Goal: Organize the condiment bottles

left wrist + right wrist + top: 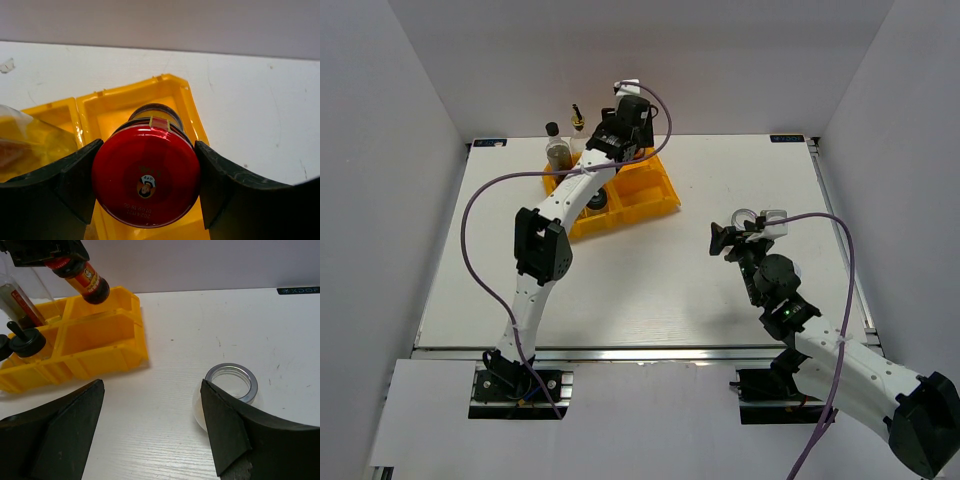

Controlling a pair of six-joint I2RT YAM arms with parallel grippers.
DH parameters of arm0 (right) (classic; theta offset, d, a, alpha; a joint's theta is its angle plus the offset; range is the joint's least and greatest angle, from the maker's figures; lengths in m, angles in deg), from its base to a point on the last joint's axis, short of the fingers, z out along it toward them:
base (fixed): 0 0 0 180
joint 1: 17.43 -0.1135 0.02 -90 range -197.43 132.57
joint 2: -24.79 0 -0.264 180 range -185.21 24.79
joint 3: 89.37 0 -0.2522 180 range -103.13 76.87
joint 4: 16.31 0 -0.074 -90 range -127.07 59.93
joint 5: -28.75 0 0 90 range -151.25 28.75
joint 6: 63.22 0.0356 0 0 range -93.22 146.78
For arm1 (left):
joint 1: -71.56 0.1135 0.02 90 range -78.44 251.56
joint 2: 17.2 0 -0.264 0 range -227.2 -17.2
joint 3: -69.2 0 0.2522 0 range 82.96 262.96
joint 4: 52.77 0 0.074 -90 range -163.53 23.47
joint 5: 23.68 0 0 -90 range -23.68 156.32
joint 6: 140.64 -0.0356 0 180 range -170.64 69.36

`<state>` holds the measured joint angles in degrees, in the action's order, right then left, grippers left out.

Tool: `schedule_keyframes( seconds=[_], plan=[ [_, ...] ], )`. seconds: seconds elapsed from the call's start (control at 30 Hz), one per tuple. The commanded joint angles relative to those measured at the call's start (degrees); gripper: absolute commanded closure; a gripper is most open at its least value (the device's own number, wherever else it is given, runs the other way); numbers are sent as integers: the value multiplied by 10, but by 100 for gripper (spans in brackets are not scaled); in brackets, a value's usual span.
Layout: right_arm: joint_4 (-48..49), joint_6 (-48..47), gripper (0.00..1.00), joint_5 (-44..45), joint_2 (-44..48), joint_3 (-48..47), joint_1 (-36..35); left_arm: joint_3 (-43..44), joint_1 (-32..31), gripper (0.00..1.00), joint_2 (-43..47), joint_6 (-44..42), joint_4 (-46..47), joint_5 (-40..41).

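Note:
The left gripper moves to the left in the top view next, lowers the jar and releases it, since the tray's back section below the jar is empty.
My left gripper is shut on the red-lidded jar, its fingers pressing both sides of the lid. It holds the jar tilted above a back compartment of the yellow tray. The jar also shows in the right wrist view. In the top view my left gripper is over the tray. My right gripper is open and empty, raised well above the table. A clear silver-rimmed jar lies beyond its right finger. A tall dark bottle and a black-capped shaker stand in the tray.
A black-capped bottle and a gold-spouted bottle stand at the tray's back left, near the rear wall. My right gripper is at table centre-right. White walls enclose the table on three sides.

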<state>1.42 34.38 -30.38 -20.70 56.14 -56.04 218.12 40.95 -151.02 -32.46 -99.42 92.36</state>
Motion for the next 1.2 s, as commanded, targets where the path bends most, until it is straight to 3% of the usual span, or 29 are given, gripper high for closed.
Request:
schedule_keyframes(
  seconds=[0.0,0.77,1.0,1.03,1.13,1.17],
  plan=[
    [30,10,17,-1,-4,3,4,26,1,100,42,-10,105,52],
    [24,10,14,3,-52,-13,14,16,46,100,-20,10,47,18],
    [19,13,11,7,-59,-16,14,20,47,56,-37,13,50,23],
    [19,15,11,9,-60,-17,14,19,47,43,-38,15,49,24],
    [15,15,11,10,-63,-19,15,19,47,23,-37,17,49,26],
    [14,15,11,9,-64,-20,16,20,47,21,-37,17,49,25]
  ],
)
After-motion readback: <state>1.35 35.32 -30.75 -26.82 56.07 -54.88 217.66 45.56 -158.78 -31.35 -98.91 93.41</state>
